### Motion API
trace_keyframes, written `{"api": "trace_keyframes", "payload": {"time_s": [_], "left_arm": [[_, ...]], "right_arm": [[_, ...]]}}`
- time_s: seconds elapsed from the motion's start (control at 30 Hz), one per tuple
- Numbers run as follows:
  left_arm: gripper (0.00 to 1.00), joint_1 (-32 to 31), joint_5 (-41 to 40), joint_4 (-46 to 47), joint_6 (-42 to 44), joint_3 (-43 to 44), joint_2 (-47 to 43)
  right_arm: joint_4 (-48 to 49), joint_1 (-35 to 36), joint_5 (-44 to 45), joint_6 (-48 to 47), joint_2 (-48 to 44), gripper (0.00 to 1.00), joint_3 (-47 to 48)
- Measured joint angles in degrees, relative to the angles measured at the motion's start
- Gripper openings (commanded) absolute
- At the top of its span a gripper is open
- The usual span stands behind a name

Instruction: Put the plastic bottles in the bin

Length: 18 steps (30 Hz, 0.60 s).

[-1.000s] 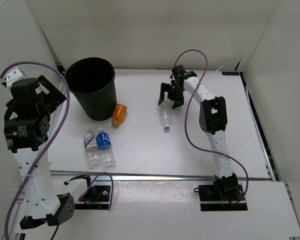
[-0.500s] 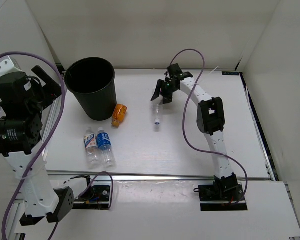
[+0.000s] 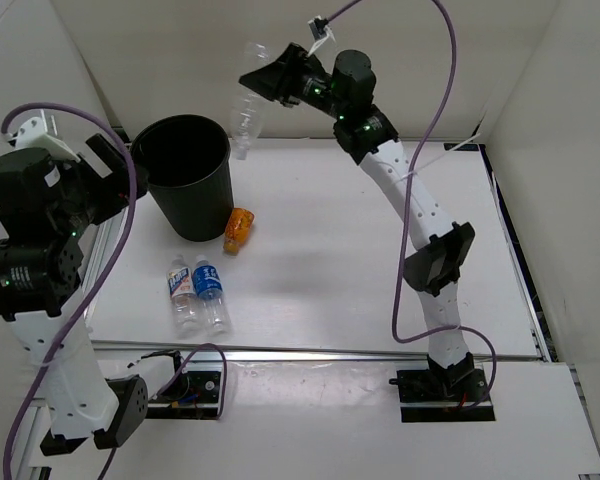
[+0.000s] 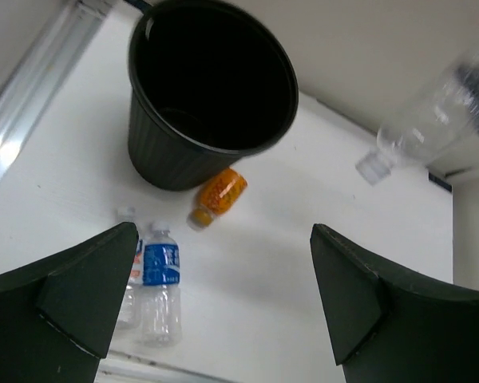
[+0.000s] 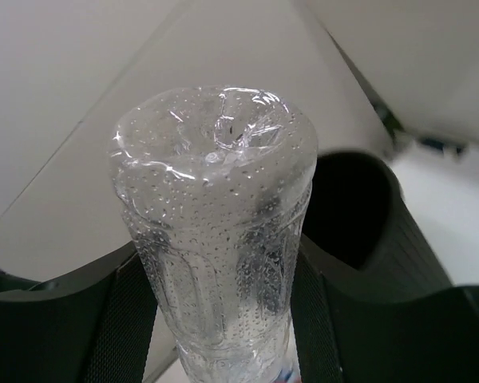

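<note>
My right gripper moves to the left in the top view next, over the bin's opening, since the clear bottle (image 3: 245, 120) hangs cap down beside the bin's rim.
My right gripper (image 3: 268, 84) is raised high at the back, shut on a clear plastic bottle (image 3: 245, 120) that hangs cap down, tilted, just above and to the right of the bin's rim. In the right wrist view the bottle's (image 5: 215, 231) dimpled base fills the frame between the pads (image 5: 120, 319). The black bin (image 3: 180, 175) stands open at the back left. An orange bottle (image 3: 239, 230) lies at its foot. Two labelled bottles (image 3: 183, 292) (image 3: 210, 292) lie side by side further forward. My left gripper (image 4: 223, 231) hovers open above them, empty.
White walls close the table at the back and both sides. A metal rail (image 4: 32, 104) runs along the left edge, near the bin (image 4: 211, 88). The right arm's purple cable (image 3: 435, 90) loops high over the table's right half.
The right gripper closed on the clear bottle lying mid-table and swung it up and left toward the bin. The left arm shifted a little at the left edge.
</note>
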Motion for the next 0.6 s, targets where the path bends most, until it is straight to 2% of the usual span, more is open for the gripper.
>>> {"api": "trace_keyframes", "payload": {"time_s": [0.23, 0.33, 0.53, 0.6], "left_arm": [[1.00, 0.00, 7.72, -0.61, 0.68, -2.64, 2.12], [1.00, 0.00, 9.77, -0.66, 0.87, -2.71, 2.47], [1.00, -1.09, 12.44, -0.55, 1.53, -6.95, -0.28], [1.00, -1.99, 12.68, -0.79, 1.68, -8.68, -1.42]], "right_arm": [[15.85, 10.49, 10.21, -11.61, 1.09, 0.40, 1.38], [20.20, 11.76, 13.14, -16.52, 4.59, 0.43, 1.60], [23.58, 12.17, 16.83, -25.51, 11.30, 0.42, 1.60], [24.04, 12.17, 17.16, -27.52, 12.17, 0.47, 1.57]]}}
